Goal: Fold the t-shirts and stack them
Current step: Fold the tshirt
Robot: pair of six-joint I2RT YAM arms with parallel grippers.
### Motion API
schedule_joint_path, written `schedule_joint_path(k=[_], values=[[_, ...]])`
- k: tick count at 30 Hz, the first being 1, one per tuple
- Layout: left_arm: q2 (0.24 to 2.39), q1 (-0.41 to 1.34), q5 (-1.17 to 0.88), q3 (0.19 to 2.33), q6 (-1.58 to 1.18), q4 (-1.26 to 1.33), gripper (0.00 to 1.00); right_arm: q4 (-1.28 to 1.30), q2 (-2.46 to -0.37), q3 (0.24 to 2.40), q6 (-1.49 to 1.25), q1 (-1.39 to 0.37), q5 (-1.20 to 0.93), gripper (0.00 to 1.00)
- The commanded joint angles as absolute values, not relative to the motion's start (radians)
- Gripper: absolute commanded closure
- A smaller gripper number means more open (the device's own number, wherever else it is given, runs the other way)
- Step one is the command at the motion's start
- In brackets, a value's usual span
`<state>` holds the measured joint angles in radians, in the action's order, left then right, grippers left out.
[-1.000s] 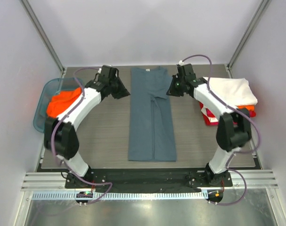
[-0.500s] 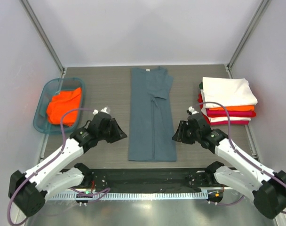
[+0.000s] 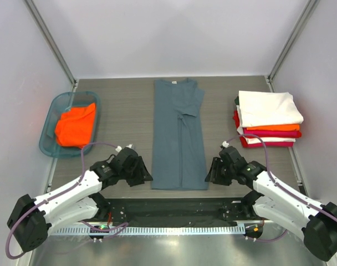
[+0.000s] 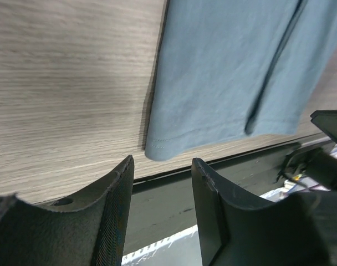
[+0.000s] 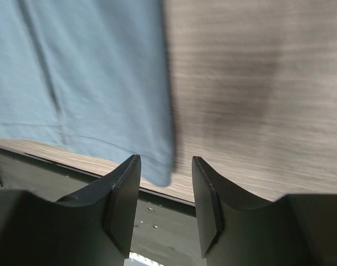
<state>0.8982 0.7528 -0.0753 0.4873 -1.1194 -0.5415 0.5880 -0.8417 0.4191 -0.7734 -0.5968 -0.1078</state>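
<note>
The left gripper moves down and slightly back onto the t-shirt's hem corner on the basket side next, because that corner lies flat below its open fingers.
A slate blue-grey t-shirt (image 3: 178,136) lies flat in the middle of the table, folded lengthwise into a long strip with the neck at the far end. My left gripper (image 3: 144,175) is open and empty beside the shirt's near left corner (image 4: 157,151). My right gripper (image 3: 211,173) is open and empty beside the near right corner (image 5: 160,172). A stack of folded shirts (image 3: 268,117) with a white one on top lies at the right. An orange shirt (image 3: 75,124) lies crumpled in the basket.
A teal plastic basket (image 3: 49,145) stands at the table's left edge. The table's near edge and a black rail (image 3: 179,206) run just below the shirt's hem. Frame posts stand at the back corners.
Both arms have swung back from the shirt's far end to its near hem. Both grippers now sit low by the near corners. The shirt has not moved.
</note>
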Motion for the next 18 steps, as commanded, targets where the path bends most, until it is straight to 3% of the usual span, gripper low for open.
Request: schedule_joint_path(k=[1, 5, 18], values=[[0.922, 0.781, -0.092, 0.463, -1.144, -0.476, 0.53, 0.612, -0.818, 0.384, -0.824, -0.606, -0.133, 0.54], [0.946, 0.787, -0.120, 0.428, -1.149, -0.416, 0.56, 0.612, -0.793, 0.356, -0.841, -0.609, -0.123, 0.58], [1.002, 0.813, -0.161, 0.390, -1.167, -0.330, 0.59, 0.563, -0.744, 0.344, -0.861, -0.609, -0.150, 0.57]])
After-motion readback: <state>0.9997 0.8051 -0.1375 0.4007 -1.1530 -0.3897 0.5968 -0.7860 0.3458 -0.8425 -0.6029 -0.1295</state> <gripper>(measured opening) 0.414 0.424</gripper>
